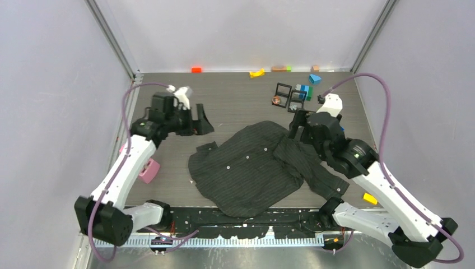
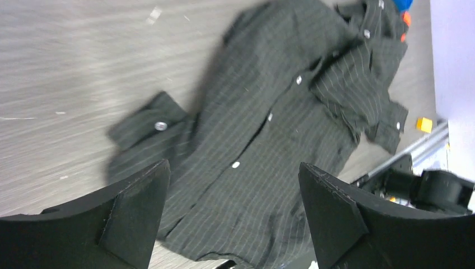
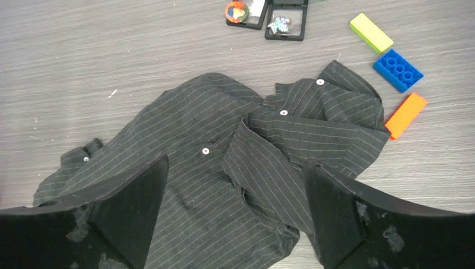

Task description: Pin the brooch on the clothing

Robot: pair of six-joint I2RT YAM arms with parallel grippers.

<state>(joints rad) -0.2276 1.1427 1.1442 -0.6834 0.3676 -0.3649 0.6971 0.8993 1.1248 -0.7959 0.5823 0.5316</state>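
Observation:
My left gripper moves across and down onto the shirt [image 2: 269, 140] beside its button row next, since the shirt lies below and to the gripper's right in the top view.
The clothing [image 1: 246, 168], a dark pinstriped button-up shirt with small white buttons, lies crumpled in the middle of the table. Two small black boxes stand beyond it. One holds a round colourful brooch [image 3: 236, 10] and the other [image 1: 295, 100] a sparkly silver-blue brooch [image 3: 279, 23]. My left gripper [image 1: 200, 120] hangs open above the table left of the shirt, and the shirt [image 2: 269, 140] fills its wrist view between its wide-apart jaws [image 2: 234, 165]. My right gripper [image 1: 295, 126] is open over the shirt's right shoulder, nothing between its fingers [image 3: 235, 161].
Coloured blocks lie near the shirt's collar: yellow-green [image 3: 371, 32], blue [image 3: 398, 69], orange [image 3: 405, 115]. More blocks line the far edge [image 1: 256, 73]. A pink object [image 1: 148, 170] sits under the left arm and a yellow block [image 1: 369, 198] by the right arm.

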